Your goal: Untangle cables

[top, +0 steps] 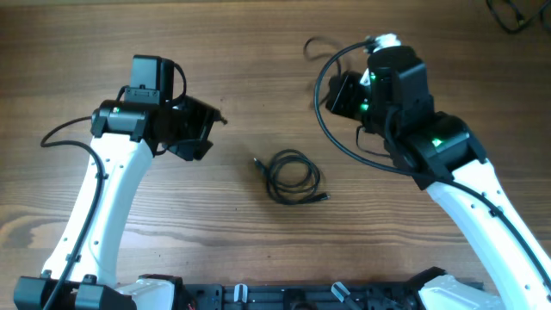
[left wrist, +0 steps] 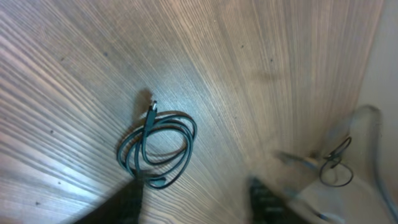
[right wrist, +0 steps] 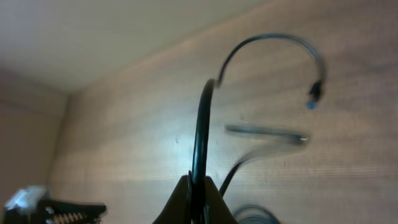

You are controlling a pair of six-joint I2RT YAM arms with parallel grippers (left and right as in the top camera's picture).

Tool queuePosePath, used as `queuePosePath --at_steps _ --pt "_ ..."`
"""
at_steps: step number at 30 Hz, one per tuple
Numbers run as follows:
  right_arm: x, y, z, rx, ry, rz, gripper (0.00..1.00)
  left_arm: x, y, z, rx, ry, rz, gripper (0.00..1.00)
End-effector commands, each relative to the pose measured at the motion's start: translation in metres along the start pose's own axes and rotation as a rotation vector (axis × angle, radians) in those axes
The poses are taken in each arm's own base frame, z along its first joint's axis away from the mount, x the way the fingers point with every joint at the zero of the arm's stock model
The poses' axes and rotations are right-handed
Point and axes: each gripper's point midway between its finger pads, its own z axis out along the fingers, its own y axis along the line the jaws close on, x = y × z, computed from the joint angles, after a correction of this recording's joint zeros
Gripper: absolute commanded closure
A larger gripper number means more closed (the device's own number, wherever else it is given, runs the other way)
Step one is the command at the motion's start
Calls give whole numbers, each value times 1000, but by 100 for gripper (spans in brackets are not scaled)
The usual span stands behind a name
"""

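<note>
My right gripper goes outward and to the right in the overhead view next and releases the cable beside the far cords, as that spot is clear of the coil.
A thin black cable (top: 293, 176) lies in a loose hand-sized coil on the wooden table between the arms. It also shows in the left wrist view (left wrist: 158, 149), with a plug end at its top. My left gripper (top: 213, 129) (left wrist: 196, 193) is open and empty, above and to the left of the coil. My right gripper (top: 333, 96) (right wrist: 198, 186) is shut on a second black cable (right wrist: 202, 124). This cable rises from the jaws and arcs over to a small plug end (right wrist: 314, 93). Its free end shows in the overhead view (top: 310, 43).
The coil's edge shows at the bottom of the right wrist view (right wrist: 255, 214). More black cords (top: 508, 13) lie at the far right corner of the table. A thicker black wire (top: 320, 103) loops off the right arm. The arm bases stand at the near edge.
</note>
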Motion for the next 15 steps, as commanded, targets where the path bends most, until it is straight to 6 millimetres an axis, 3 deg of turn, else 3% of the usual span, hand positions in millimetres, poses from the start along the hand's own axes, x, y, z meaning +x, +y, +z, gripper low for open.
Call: queuePosePath --at_steps 1,5,7,9,10,12,15 --pt "-49 -10 -17 95 -238 49 96 1 3 1 -17 1 6 21" --pt "-95 -19 -27 60 -376 96 96 1 6 1 -32 -1 43 17" --pt "-135 -44 -38 37 -467 148 96 1 7 1 -34 -1 50 15" --pt "-167 -96 -46 85 -520 207 96 1 7 1 -36 -3 49 15" --pt "-178 -134 -47 138 -528 246 96 1 7 1 -36 -3 49 14" --pt "-186 -191 -40 204 -505 298 96 1 7 1 -36 -4 49 12" --pt "-181 -256 -15 268 -436 367 95 -4 7 1 -40 -32 51 13"
